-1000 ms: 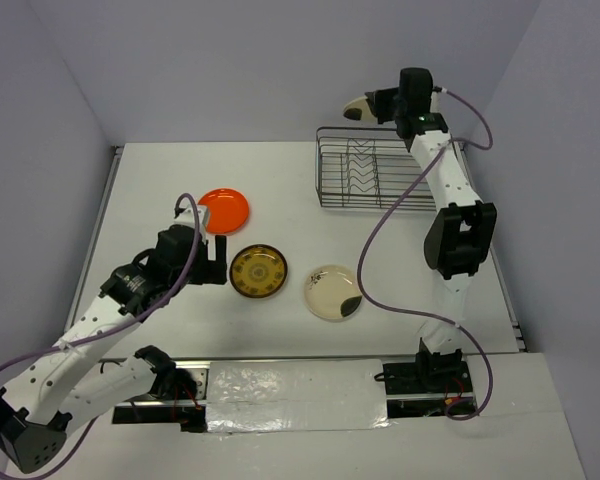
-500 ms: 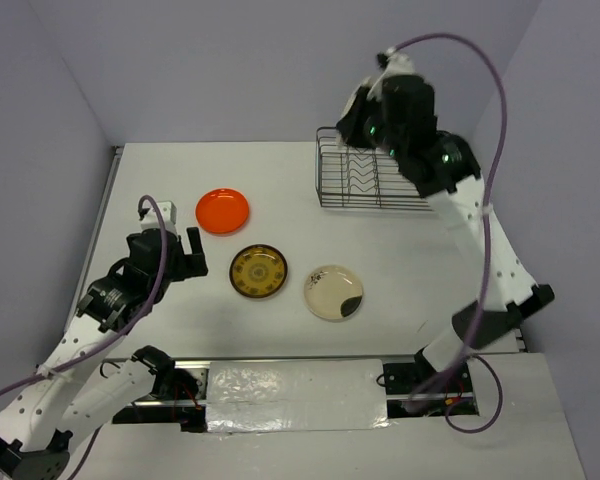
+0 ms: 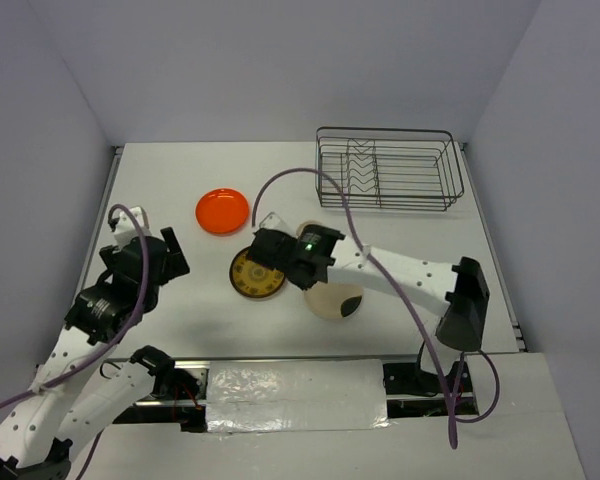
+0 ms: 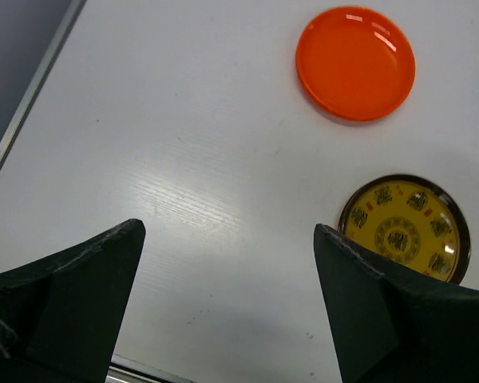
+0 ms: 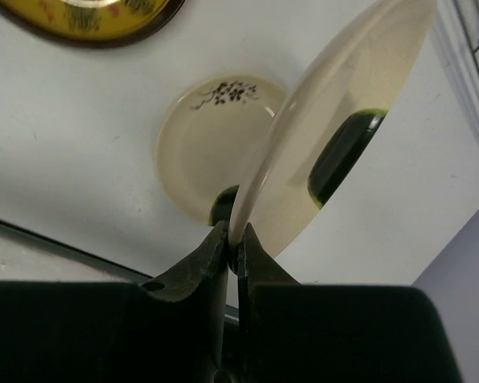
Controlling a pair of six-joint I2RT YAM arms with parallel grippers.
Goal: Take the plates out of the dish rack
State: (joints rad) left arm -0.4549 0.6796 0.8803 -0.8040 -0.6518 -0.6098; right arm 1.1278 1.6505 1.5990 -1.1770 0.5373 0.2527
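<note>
My right gripper moves the tilted plate down and slightly back onto the second cream plate (image 3: 332, 295) (image 5: 220, 150) next, since that plate lies flat and empty below.
My right gripper (image 5: 236, 239) is shut on the rim of a cream plate (image 5: 343, 104) with a dark rim patch, held tilted on edge in the air. Below it a second cream plate (image 5: 199, 136) lies flat on the table (image 3: 332, 300), partly hidden by the right arm. The dark brown plate with yellow pattern (image 3: 257, 272) and the orange plate (image 3: 223, 210) lie flat to its left. The wire dish rack (image 3: 390, 180) stands at the back right with no plates in it. My left gripper (image 4: 227, 231) hangs open over bare table, left of the brown plate (image 4: 403, 227).
The right arm (image 3: 400, 272) stretches across the table from its base toward the brown plate. A purple cable (image 3: 330, 195) arcs above it. The table's left edge (image 3: 105, 215) runs close to the left arm. Grey walls enclose the table.
The right arm swung from above the dish rack down to the front middle, carrying the cream plate. The left arm drew back to the left, away from the brown plate, still open.
</note>
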